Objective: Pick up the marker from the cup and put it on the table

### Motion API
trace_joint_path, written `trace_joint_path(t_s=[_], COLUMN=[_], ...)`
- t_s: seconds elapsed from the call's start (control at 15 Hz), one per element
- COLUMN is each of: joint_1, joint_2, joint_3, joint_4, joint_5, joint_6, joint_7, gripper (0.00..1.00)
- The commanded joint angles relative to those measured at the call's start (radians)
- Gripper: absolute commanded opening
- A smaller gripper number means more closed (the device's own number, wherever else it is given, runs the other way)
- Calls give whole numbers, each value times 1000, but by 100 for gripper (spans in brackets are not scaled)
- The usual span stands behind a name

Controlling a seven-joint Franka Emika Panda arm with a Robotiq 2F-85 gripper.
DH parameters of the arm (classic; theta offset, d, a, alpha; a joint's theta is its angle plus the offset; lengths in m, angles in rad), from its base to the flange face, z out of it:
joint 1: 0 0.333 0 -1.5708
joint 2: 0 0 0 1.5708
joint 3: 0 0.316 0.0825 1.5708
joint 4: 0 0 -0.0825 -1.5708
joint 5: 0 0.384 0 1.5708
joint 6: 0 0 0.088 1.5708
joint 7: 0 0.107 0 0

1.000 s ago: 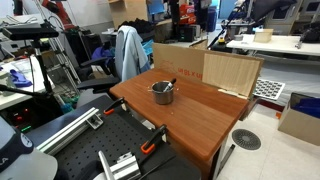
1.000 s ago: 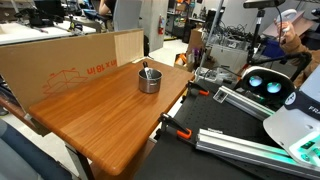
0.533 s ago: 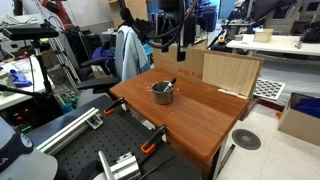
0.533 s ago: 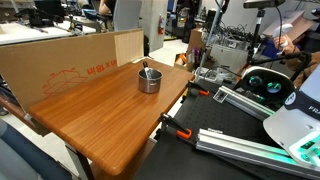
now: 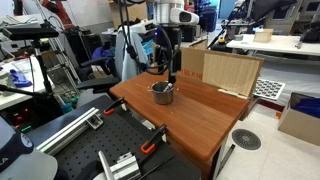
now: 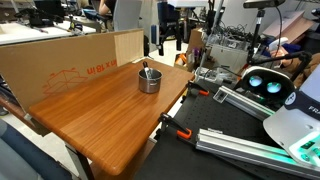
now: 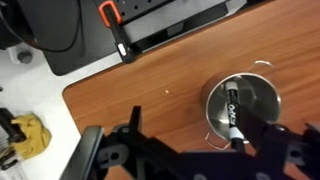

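The open gripper moves down and toward the right in the wrist view next, around the marker's black end (image 6: 146, 66) (image 7: 236, 132), since it leans out over the cup's rim.
The silvery metal cup (image 5: 161, 93) stands on the reddish-brown table (image 5: 200, 115) near its far edge, and shows in both exterior views (image 6: 148, 80). The marker (image 7: 231, 110) leans inside the cup, its tip poking over the rim (image 6: 146, 70). My gripper (image 5: 167, 66) hangs above the cup, a little toward the table's far edge. It is open and empty. In the wrist view the cup (image 7: 243, 108) lies at the right, and the dark fingers (image 7: 200, 160) spread across the bottom edge.
A pale plywood board (image 5: 230, 72) stands behind the cup. A cardboard box (image 6: 60, 65) lines the table's far side. Orange-handled clamps (image 5: 150, 146) (image 6: 178, 131) sit at the edge of the black board beside the table. Metal rails and robot parts lie beside the table.
My arm has come into view and moved down over the cup. The cup and marker have not moved.
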Motion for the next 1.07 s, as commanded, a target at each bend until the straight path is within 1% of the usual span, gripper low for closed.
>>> trace_joint_path(t_s=[0.0,0.2,0.6,0.67,0.73,0.87,0.93,1.0], joint_1=[26,47,106,115,122,129,130,132], joint_2=[89,141,226,237,247,261,266,272], joint_3=[-9,-11,-23,-26,-29,-33,-35,-38], joint_4=[64,98,165,174,183,197,204,211], joint_5=[-22,-21,-41,-48,-55,-64,-65,-66], joint_6=[33,85,118,116,116,117,115,112], joint_7=[64,74,132,142,150,156,156,156], gripper=[100,100,100,90,72,58,49,42])
